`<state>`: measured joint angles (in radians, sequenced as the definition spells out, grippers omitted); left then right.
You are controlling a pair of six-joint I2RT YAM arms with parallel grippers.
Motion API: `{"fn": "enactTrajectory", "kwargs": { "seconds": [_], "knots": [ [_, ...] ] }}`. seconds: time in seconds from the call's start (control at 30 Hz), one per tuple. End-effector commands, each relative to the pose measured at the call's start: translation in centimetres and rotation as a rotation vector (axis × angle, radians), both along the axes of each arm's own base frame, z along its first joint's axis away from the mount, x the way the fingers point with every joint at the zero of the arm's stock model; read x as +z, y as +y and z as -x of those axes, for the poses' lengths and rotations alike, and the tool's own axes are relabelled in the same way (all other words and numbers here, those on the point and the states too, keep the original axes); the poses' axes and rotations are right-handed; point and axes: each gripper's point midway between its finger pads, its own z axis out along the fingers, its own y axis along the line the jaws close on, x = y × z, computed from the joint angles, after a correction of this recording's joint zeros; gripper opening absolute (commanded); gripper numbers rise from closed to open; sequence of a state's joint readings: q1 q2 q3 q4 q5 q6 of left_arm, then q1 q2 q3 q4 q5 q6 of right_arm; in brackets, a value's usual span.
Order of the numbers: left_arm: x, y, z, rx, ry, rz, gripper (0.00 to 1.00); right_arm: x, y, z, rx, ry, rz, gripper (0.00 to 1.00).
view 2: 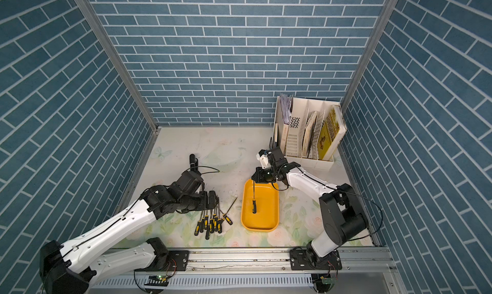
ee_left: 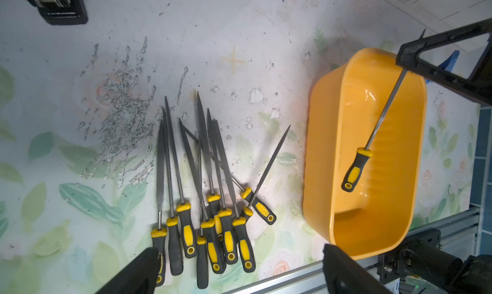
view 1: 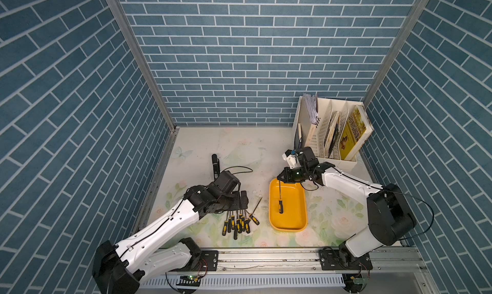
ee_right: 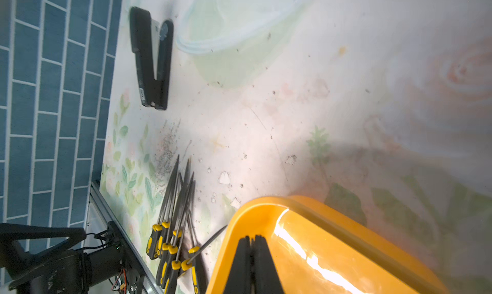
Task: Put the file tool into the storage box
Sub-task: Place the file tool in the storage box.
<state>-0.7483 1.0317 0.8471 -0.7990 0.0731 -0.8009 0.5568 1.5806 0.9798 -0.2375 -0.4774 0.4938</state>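
My right gripper should next go back and down over the box's bottom, by the side [view 1: 275, 207] nearest the pile of files, and let go of the tip, since the file still slants.
The yellow-orange storage box [view 1: 292, 215] [view 2: 266, 215] sits right of centre on the floral mat. My right gripper [view 1: 280, 178] [ee_right: 251, 242] is over its far end, shut on the metal tip of one file tool [view 1: 280, 199] [ee_left: 383, 117]. That file slants down into the box with its black-and-yellow handle low inside. In the right wrist view the fingers hide the file. My left gripper [view 1: 243, 199] [ee_left: 239, 263] hangs open over a pile of several more files [view 1: 238, 222] [ee_left: 207, 199] left of the box, with nothing between its fingers.
A black stapler [view 1: 215, 166] [ee_right: 151, 58] lies behind the left arm. A tall white book rack [view 1: 330, 130] stands at the back right, close behind the right wrist. One file [view 1: 255, 207] lies slanted between pile and box. An aluminium rail [view 1: 266, 258] borders the front.
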Motion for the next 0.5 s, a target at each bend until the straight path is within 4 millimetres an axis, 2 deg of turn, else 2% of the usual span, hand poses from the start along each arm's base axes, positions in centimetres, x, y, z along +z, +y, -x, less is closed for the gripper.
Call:
{"fn": "enactTrajectory", "kwargs": {
  "seconds": [0.0, 0.3, 0.47],
  "knots": [
    [-0.5, 1.0, 0.0, 0.052, -0.002, -0.015, 1.0, -0.5, 0.9, 0.4, -0.011, 0.028, -0.045, 0.0],
    [-2.1, 1.7, 0.6, 0.079, 0.028, -0.036, 1.0, -2.6, 1.0, 2.1, -0.058, 0.093, -0.069, 0.0],
    [-2.8, 2.0, 1.0, 0.081, 0.041, -0.043, 1.0, -3.6, 0.8, 2.5, -0.083, 0.115, -0.073, 0.0]
  ]
}}
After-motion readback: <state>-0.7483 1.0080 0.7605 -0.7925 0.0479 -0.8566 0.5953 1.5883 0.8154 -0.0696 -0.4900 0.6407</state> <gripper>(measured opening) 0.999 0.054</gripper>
